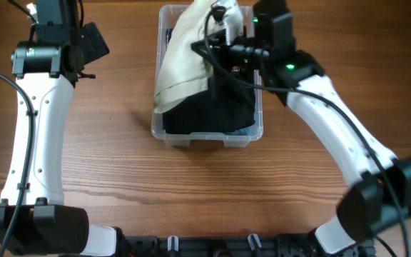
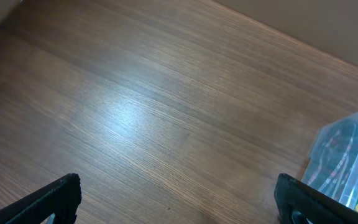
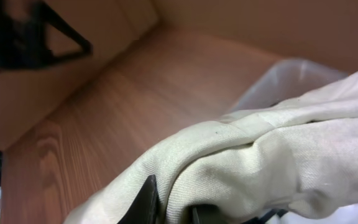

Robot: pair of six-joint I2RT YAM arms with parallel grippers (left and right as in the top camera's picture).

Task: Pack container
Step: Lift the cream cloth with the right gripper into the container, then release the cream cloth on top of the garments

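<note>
I need to lower my right gripper back over the black garment and toward the right in the overhead view, because the cream cloth overlaps the container's opposite rim.
The clear plastic container stands at the table's back middle. A black garment fills it, and a cream cloth drapes over its left side and rim. My right gripper hovers over the container's far end, shut on a fold of the cream cloth. In the right wrist view the gripper shows dark fingers pinching the fabric. My left gripper is open over bare table left of the container. In the left wrist view the gripper holds nothing, and the container's corner lies at the right edge.
The wooden table surrounds the container. The right arm slants from the front right corner to the container. The left arm runs along the left side.
</note>
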